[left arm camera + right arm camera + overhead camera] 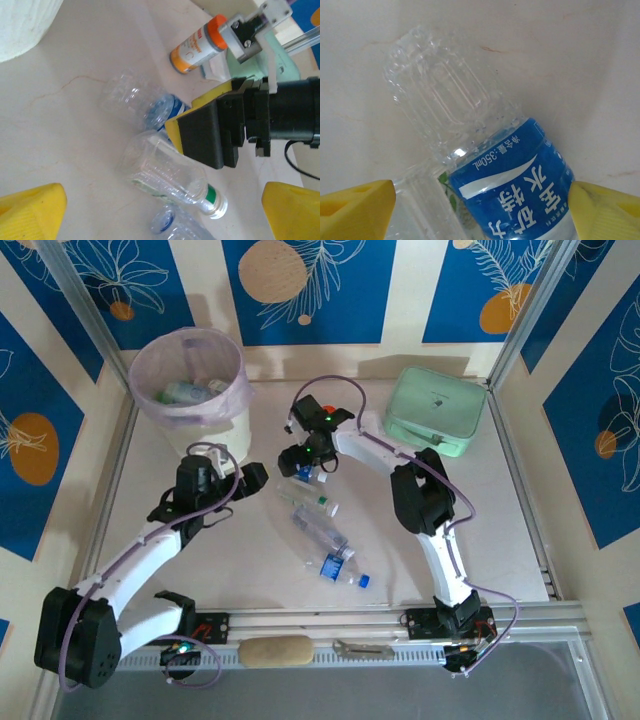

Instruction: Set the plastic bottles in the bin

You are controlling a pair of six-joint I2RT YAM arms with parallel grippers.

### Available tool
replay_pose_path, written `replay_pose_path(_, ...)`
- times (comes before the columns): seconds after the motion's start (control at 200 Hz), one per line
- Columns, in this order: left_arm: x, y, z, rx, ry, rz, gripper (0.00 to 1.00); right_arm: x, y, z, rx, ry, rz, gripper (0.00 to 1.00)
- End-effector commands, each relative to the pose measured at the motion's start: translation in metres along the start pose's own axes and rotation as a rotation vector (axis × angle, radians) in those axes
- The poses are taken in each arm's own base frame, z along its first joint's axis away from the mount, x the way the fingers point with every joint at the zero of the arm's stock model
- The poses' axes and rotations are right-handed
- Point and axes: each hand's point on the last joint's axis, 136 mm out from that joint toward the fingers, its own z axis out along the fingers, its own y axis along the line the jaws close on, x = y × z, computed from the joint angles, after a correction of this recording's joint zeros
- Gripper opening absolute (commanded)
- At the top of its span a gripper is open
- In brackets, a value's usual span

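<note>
Next, the right gripper lowers onto the blue label (304, 474) (515, 185) of the clear plastic bottle, since its open yellow fingers are still above that label.
Several plastic bottles lie in a loose row mid-table: a clear bottle with a green-ringed white cap (312, 502) (167, 172), another clear bottle (322, 536), and a blue-labelled bottle with a blue cap (340, 569). My right gripper (303, 462) (482, 212) is open, low over a blue-labelled clear bottle (512, 182) (150, 107), one yellow finger on each side of it. My left gripper (245, 478) (161, 214) hangs open just left of the row, nothing between its fingers. The bin (190, 380), white with a pink bag, stands at the back left with bottles inside.
A mint green container (436, 412) sits at the back right. An orange-capped jar with a white label (197, 47) lies beyond the right gripper. The bin's white wall (20, 20) is close to my left gripper. Bare table lies left of the bottles.
</note>
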Motion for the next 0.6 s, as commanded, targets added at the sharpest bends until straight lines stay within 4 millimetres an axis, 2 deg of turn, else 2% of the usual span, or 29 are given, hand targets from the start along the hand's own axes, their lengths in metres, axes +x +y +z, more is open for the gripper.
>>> replay_pose_path(0.0,-0.007,0.0,0.0,0.011,-0.047,-0.019,1.0,0.011,-0.016,0.003,0.078,0.079,-0.107,0.9)
replay_pose_path(0.265,-0.006,0.0,0.001,0.02,-0.048,-0.022,1.0,-0.004,-0.021,0.013,0.1,0.069,-0.175,0.9)
replay_pose_path(0.595,-0.008,-0.002,0.0,0.028,-0.055,-0.028,1.0,-0.012,-0.027,0.031,0.122,0.071,-0.239,0.9)
